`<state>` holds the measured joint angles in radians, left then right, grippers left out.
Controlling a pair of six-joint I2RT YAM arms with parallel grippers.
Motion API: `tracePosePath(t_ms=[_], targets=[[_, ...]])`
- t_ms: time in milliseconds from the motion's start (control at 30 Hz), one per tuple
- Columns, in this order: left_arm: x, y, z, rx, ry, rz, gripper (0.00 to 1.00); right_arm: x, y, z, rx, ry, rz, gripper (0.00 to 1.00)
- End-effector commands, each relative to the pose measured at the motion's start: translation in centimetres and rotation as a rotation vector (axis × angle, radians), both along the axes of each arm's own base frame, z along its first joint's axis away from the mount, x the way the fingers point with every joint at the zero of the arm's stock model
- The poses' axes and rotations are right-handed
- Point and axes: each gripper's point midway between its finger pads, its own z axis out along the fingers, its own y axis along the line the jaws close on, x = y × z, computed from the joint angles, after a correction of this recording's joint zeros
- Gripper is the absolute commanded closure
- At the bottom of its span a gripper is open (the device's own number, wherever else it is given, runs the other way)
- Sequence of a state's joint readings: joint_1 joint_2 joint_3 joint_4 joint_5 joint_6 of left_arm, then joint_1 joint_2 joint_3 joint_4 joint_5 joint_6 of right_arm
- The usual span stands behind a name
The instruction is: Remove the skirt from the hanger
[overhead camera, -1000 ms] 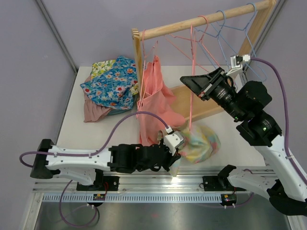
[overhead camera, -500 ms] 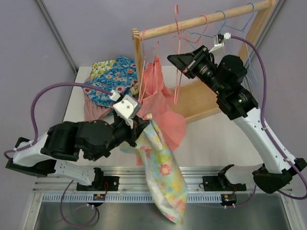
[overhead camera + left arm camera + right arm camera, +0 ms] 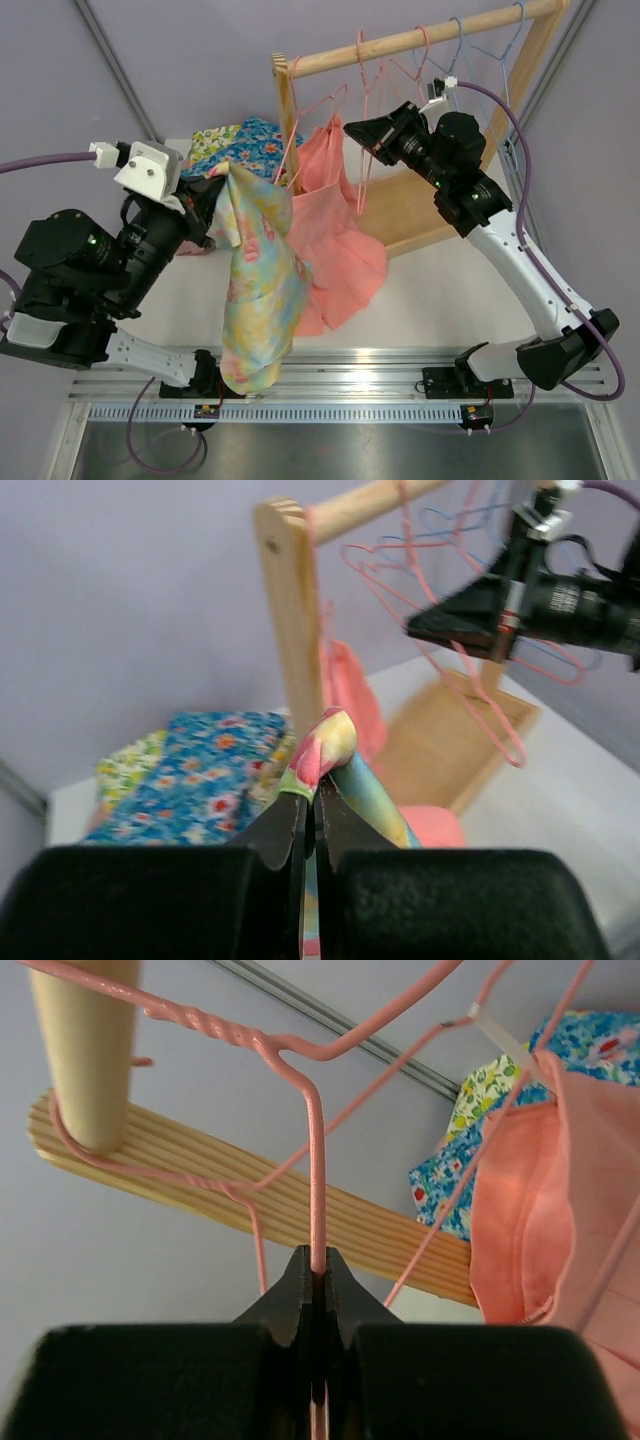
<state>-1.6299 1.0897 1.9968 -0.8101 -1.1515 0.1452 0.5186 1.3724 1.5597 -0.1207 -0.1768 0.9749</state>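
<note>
The skirt point(image 3: 255, 290) hangs free. So next my right gripper should move slightly to the right in the top view and open to let go of the bare hanger's wire point(image 3: 366, 107).
The skirt point(image 3: 255, 290), pastel yellow-green with pink flowers, hangs free from my left gripper point(image 3: 217, 187), which is shut on its top edge, left of the rack. In the left wrist view the jaws point(image 3: 312, 798) pinch a fold of the skirt point(image 3: 330, 742). My right gripper point(image 3: 352, 128) is shut on the wire of a bare pink hanger point(image 3: 364, 95), held up at the wooden rail point(image 3: 420, 38). In the right wrist view the wire point(image 3: 315, 1160) runs straight into the closed gripper point(image 3: 316, 1260). Skirt and hanger are apart.
A salmon garment point(image 3: 335, 235) hangs on another pink hanger at the rail's left end, beside the upright post point(image 3: 286, 110). Blue and pink empty hangers point(image 3: 470, 45) hang further right. A pile of floral clothes point(image 3: 240, 145) lies at the back left. The rack's wooden base point(image 3: 420, 205) lies behind.
My left gripper has lifted the skirt up and to the left, away from the hanger. My right gripper has brought the bare pink hanger left and down to the rail.
</note>
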Motion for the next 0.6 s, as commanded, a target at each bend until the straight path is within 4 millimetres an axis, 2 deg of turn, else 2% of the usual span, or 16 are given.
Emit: tracePosePath(t_ms=[0, 67, 167, 233, 267, 300, 333, 367, 400, 433, 467, 500, 567], targets=[[1.5, 4.6, 1.8, -0.027, -0.083, 0.185, 1.00, -1.7, -1.1, 1.1, 0.050, -0.046, -0.001, 1.00], [1.7, 6.6, 2.5, -0.114, -0.088, 0.194, 1.00, -1.9, -1.3, -0.1, 0.042, -0.027, -0.005, 1.00], [1.6, 6.9, 1.7, -0.116, -0.103, 0.178, 1.00, -2.4, -1.4, -1.4, 0.041, -0.001, 0.002, 1.00], [1.6, 5.4, 0.2, -0.029, -0.122, 0.171, 1.00, -2.8, -1.5, -1.8, 0.044, 0.006, 0.006, 1.00], [1.6, 5.1, -0.5, 0.022, -0.121, 0.189, 1.00, -2.8, -1.5, -2.7, 0.041, 0.023, 0.007, 1.00], [1.7, 3.7, -1.2, 0.087, -0.129, 0.202, 1.00, -3.1, -1.6, -2.7, 0.044, 0.020, 0.009, 1.00], [1.9, 3.2, -2.0, 0.156, -0.134, 0.222, 1.00, -3.2, -1.8, -2.9, 0.044, 0.024, 0.006, 1.00], [2.6, 3.3, -2.4, 0.173, -0.122, 0.273, 1.00, -3.2, -1.8, -3.6, 0.036, 0.037, 0.006, 1.00], [3.1, 2.5, -2.9, 0.212, -0.120, 0.288, 1.00, -3.6, -2.0, -3.4, 0.038, 0.031, 0.004, 1.00], [3.6, 2.3, -4.1, 0.313, -0.117, 0.299, 1.00, -3.7, -2.1, -3.7, 0.029, 0.039, 0.002, 1.00], [4.6, 3.1, -4.0, 0.297, -0.097, 0.341, 1.00, -3.8, -2.3, -4.0, 0.021, 0.042, -0.004, 1.00], [5.5, 2.6, -4.7, 0.345, -0.087, 0.367, 1.00, -4.2, -2.6, -3.7, 0.017, 0.033, -0.008, 1.00], [7.3, 4.0, -5.0, 0.350, -0.067, 0.424, 1.00, -4.5, -3.1, -4.3, -0.010, 0.039, -0.026, 1.00]])
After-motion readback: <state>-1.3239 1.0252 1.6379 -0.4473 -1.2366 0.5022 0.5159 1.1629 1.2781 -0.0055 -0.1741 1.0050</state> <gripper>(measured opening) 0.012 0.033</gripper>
